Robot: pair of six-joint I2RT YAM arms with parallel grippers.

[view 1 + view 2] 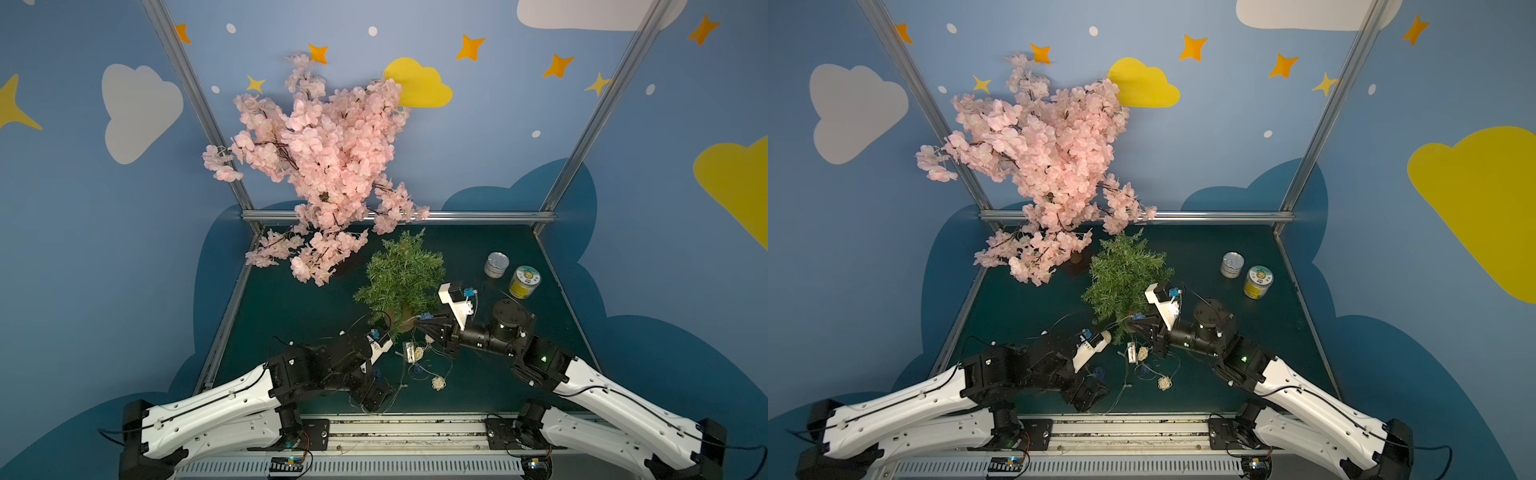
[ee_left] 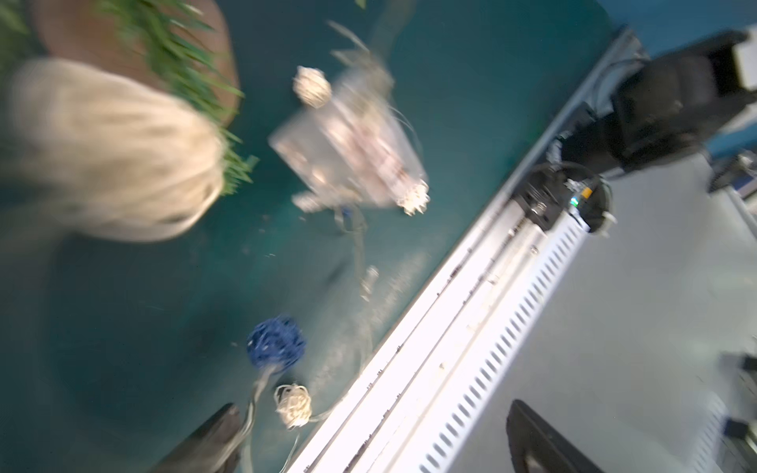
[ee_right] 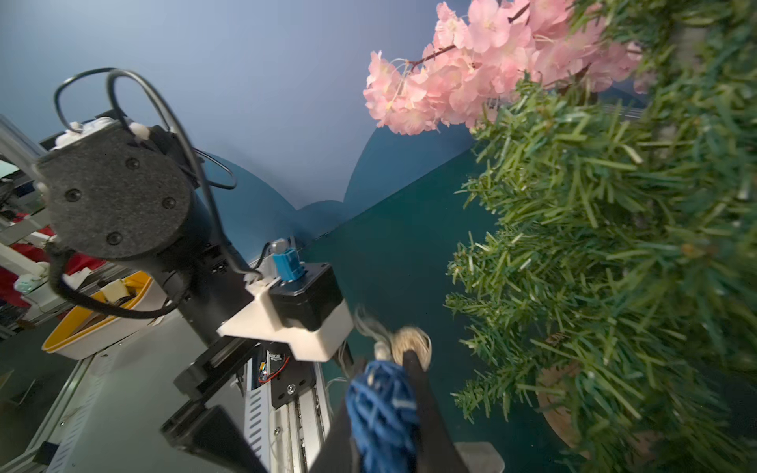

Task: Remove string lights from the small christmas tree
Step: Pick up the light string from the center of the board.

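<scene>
My right gripper holds the ornament and next needs to move away from the tree to the tabletop (image 1: 543,306) beside the yellow can and release it, because that spot is clear of branches.
The small christmas tree (image 1: 401,274) stands mid-table in its tan pot (image 3: 553,405). My right gripper (image 1: 422,318) (image 3: 385,360) is at the foot of the tree, shut on a blue woven ornament (image 3: 383,413) of the string lights, with a cream ball (image 3: 409,342) just past the fingertips. The clear battery box (image 1: 410,352) (image 2: 352,151) dangles above the table in front of the pot, and a blue ball (image 2: 276,342) and cream balls (image 1: 437,382) (image 2: 293,405) lie on the table. My left gripper (image 1: 374,397) (image 2: 377,446) hangs open over the table's front edge, holding nothing.
A big pink blossom tree (image 1: 324,166) leans over the back left, close to the small tree. Two cans (image 1: 496,264) (image 1: 524,282) stand at the back right. A metal rail (image 1: 399,428) runs along the front edge. Metal posts frame the back corners.
</scene>
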